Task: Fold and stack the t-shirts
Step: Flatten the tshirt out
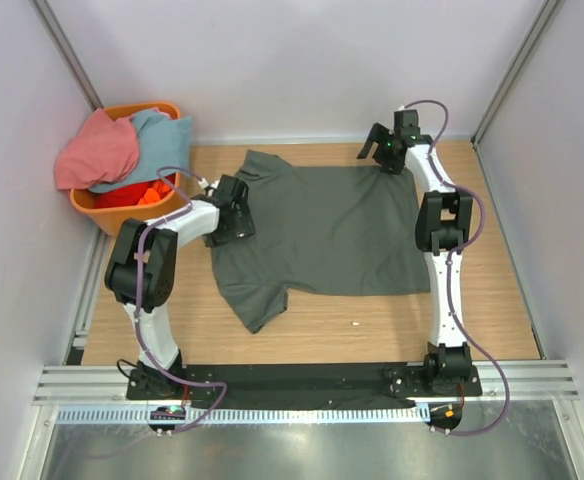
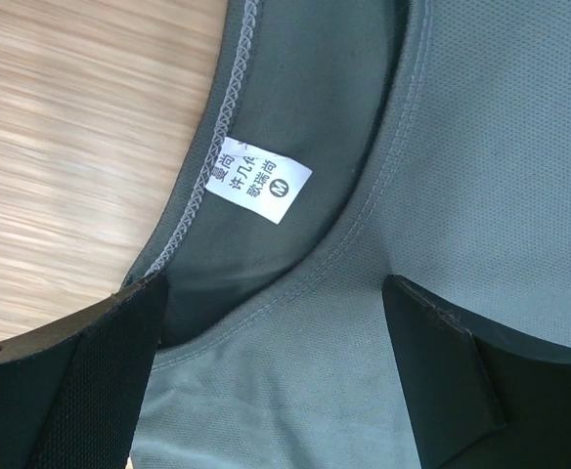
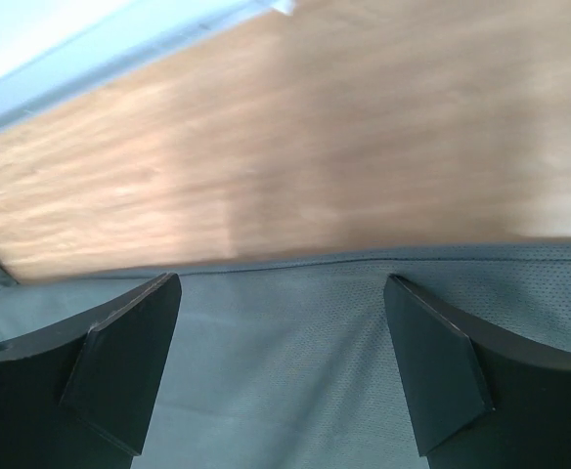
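Observation:
I will lift my left gripper off the collar, move it back and lower it onto the near sleeve's edge by its cuff (image 1: 241,317), because that sleeve is sticking out unfolded.
A dark grey t-shirt (image 1: 327,230) lies spread flat on the wooden table, neck to the left, hem to the right. My left gripper (image 1: 234,215) is open just over its collar; the left wrist view shows the white neck label (image 2: 259,178) and grey cloth (image 2: 295,391) between the fingers. My right gripper (image 1: 387,152) is open at the shirt's far right corner; the right wrist view shows the shirt's far side edge (image 3: 295,259) between its fingers (image 3: 432,371). A salmon-pink t-shirt (image 1: 97,150) and a light blue t-shirt (image 1: 157,135) are heaped in the basket.
The orange plastic basket (image 1: 122,212) stands at the table's far left corner, holding more red cloth. A small white scrap (image 1: 355,324) lies on the wood near the shirt's front edge. White walls enclose the table on three sides.

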Robot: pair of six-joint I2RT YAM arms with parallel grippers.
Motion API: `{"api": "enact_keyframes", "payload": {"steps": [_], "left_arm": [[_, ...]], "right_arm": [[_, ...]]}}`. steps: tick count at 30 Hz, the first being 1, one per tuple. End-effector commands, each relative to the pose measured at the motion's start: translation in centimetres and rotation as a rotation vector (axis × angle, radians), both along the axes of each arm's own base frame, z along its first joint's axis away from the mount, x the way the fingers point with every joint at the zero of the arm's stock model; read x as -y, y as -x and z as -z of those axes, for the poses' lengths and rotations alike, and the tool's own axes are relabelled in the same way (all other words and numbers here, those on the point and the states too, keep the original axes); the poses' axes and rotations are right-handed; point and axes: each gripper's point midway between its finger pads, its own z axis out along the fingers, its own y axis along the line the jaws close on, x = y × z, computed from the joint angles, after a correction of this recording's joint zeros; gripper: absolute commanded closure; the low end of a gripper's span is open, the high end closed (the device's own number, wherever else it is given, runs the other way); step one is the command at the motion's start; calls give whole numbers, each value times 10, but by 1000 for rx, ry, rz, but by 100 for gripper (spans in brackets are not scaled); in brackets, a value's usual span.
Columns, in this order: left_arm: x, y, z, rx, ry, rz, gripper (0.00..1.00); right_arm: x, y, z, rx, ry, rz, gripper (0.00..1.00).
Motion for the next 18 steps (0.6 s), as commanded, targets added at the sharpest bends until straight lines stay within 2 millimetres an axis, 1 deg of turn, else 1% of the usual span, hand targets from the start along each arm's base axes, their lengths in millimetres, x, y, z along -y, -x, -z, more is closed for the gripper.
{"api": "enact_keyframes", "payload": {"steps": [1,2,3,4,5,6,8,9,10,11,12,13,14,15,16,17,18], "left_arm": [[-21,-9,4,-2,-19,-59,8],[-21,-16,-3,15,-19,-56,8],[-19,-20,-7,22,-19,-34,9],[-16,-23,-13,31,-7,-20,8],[-10,-28,-25,58,14,-6,9],[-8,-29,-34,74,13,6,9],[-2,-28,-50,99,-3,21,8],[-1,-23,-67,121,-12,27,8],[0,-20,-78,135,-28,40,8],[8,-15,-90,155,-39,63,7],[4,-8,-111,189,-64,57,6],[5,-1,-123,207,-63,58,6],[5,8,-128,210,-66,61,6],[2,22,-147,234,-43,55,5],[4,32,-152,239,-23,50,6],[0,47,-143,216,-28,49,5],[-5,61,-144,215,-47,42,5]], "right_arm": [[-16,13,39,-121,-25,-21,8],[-16,8,35,-97,-17,-28,8],[-14,4,22,-71,-7,-23,8],[-11,4,18,-65,11,-17,7],[-6,1,-5,-22,40,-14,7],[-4,3,-12,-16,53,-11,6],[4,3,-37,25,93,7,3],[8,5,-66,69,111,7,1],[9,7,-80,90,122,11,0],[12,9,-92,107,134,16,0],[15,12,-107,127,150,20,0],[17,18,-137,168,156,26,0],[17,25,-150,175,162,27,0],[20,33,-153,164,180,39,0],[19,48,-186,202,180,42,0],[21,64,-172,151,211,56,0],[28,76,-171,138,251,86,0]]}}
